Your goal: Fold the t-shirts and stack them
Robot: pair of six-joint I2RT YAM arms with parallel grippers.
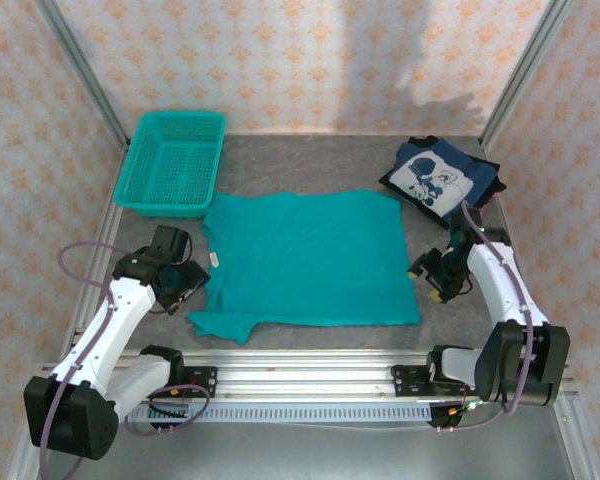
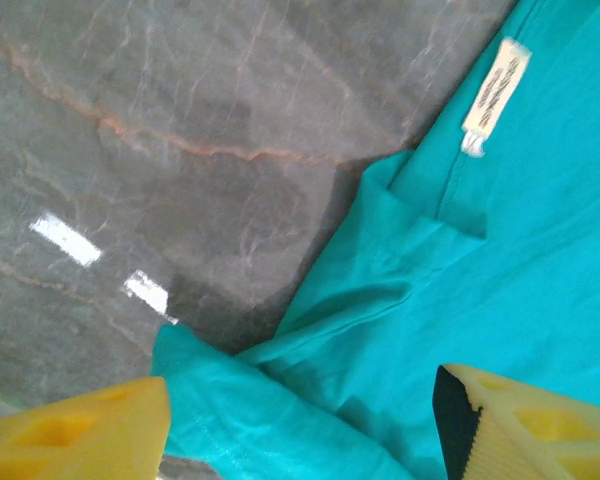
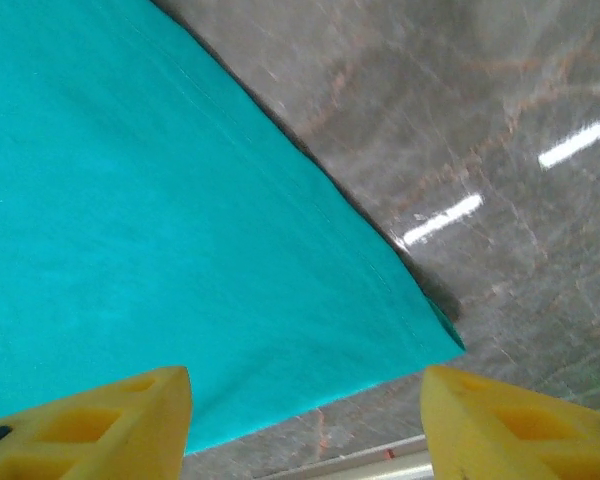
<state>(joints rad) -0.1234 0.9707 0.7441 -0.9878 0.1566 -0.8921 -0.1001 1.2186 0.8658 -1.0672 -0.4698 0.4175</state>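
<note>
My right gripper will bring its open fingers back down onto the teal shirt's near hem corner, because that corner of the shirt is uncovered.
The teal t-shirt lies flat in the middle of the table, its print hidden and a white neck label at its left edge. A folded navy t-shirt with white cartoon print rests at the back right. My left gripper hovers open at the teal shirt's left side, its yellow fingers spread over the near-left sleeve. My right gripper hangs open beside the shirt's right edge, above its near-right hem corner. Neither holds cloth.
A teal plastic mesh basket stands at the back left. Grey marbled tabletop shows around the shirts. An aluminium rail runs along the near edge, and patterned walls close in the back and sides.
</note>
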